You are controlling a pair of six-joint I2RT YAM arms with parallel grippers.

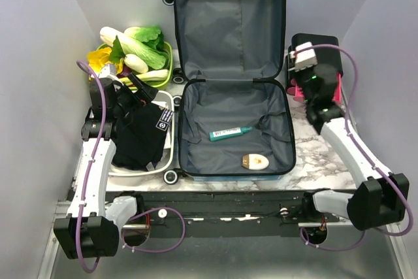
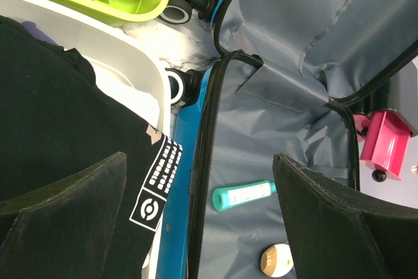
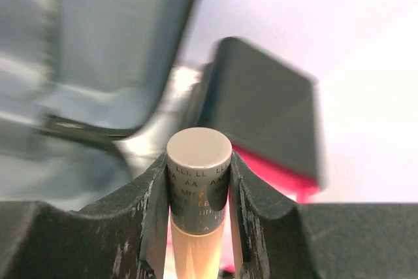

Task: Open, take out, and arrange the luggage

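The right gripper lowers the beige cosmetic tube into the pink drawer (image 3: 277, 176) below it at the black box next and releases the tube, since that drawer stands pulled open.
The blue luggage (image 1: 232, 83) lies open mid-table, its lid standing against the back wall and its grey lining showing. In its lower half lie a teal tube (image 1: 230, 133) and a small white oval bottle with a tan cap (image 1: 255, 161); both also show in the left wrist view. My left gripper (image 2: 196, 227) is open and empty, above a black garment (image 1: 138, 136) in a white basket (image 1: 168, 106), left of the luggage. My right gripper (image 3: 198, 168) is shut on a beige cosmetic tube with a grey cap (image 3: 198, 161), by the black box.
A black box with pink drawers (image 1: 320, 47) stands right of the luggage. A green tray of toy vegetables (image 1: 140, 53) sits at the back left. Grey walls close in on both sides and behind.
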